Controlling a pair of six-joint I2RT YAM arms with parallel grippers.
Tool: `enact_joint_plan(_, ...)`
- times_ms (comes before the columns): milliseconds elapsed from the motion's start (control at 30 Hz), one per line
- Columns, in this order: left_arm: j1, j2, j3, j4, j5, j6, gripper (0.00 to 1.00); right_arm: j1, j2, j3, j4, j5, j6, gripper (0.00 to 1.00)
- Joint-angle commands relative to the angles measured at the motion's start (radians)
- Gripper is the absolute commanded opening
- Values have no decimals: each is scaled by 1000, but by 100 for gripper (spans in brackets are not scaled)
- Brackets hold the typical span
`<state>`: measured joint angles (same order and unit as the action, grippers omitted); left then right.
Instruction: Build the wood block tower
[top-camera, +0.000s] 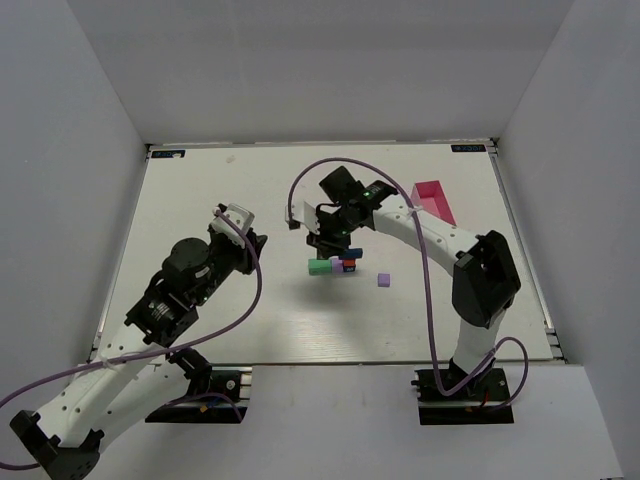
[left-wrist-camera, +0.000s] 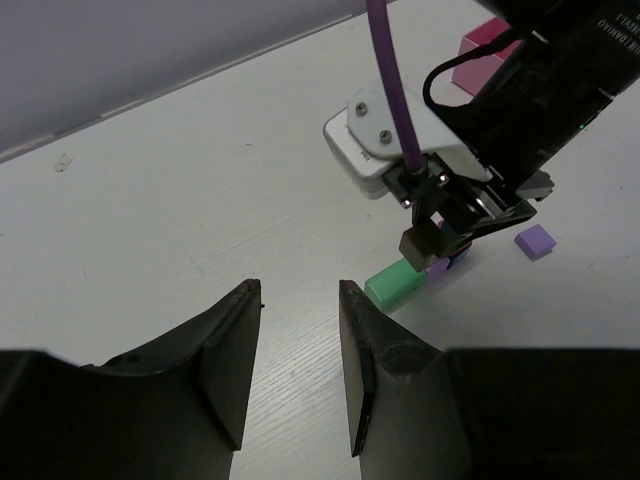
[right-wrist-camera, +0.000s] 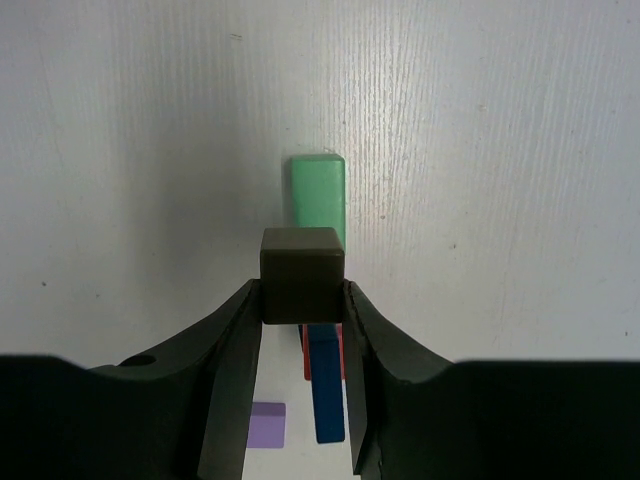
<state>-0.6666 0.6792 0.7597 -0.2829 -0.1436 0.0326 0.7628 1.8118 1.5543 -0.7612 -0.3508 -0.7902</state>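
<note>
I should lower the brown cube with my right gripper onto the green block's end (top-camera: 325, 267) toward the red-orange one next and release it there, because the green top is bare.
The wood block tower (top-camera: 338, 264) is a low cluster at the table's middle: a green block (right-wrist-camera: 318, 195), a dark blue block (right-wrist-camera: 326, 385) over a red-orange one (right-wrist-camera: 305, 360), and a purple one. My right gripper (right-wrist-camera: 303, 290) is shut on a brown cube (right-wrist-camera: 303, 272) and holds it just above the cluster, over the near end of the green block. The cube also shows in the left wrist view (left-wrist-camera: 421, 241), above the green block (left-wrist-camera: 390, 283). My left gripper (left-wrist-camera: 300, 300) is open and empty, left of the cluster (top-camera: 252, 243).
A loose purple block (top-camera: 384, 280) lies right of the cluster and shows in the left wrist view (left-wrist-camera: 534, 241). A pink tray (top-camera: 433, 200) stands at the back right. White walls close in the table on three sides.
</note>
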Motion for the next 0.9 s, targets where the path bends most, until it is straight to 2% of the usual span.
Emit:
enact_joint_plan(0,5,-26,-13,27,-34,-11,47,18,24,62,2,26,29,5)
enact_joint_plan(267,5,-26,-22,27,-34,-11,46,43,99,79,20,65,42,5)
enact_joint_plan(867,5,-35,-22,27,-25,-11,46,36,150,72,49,92,19,8)
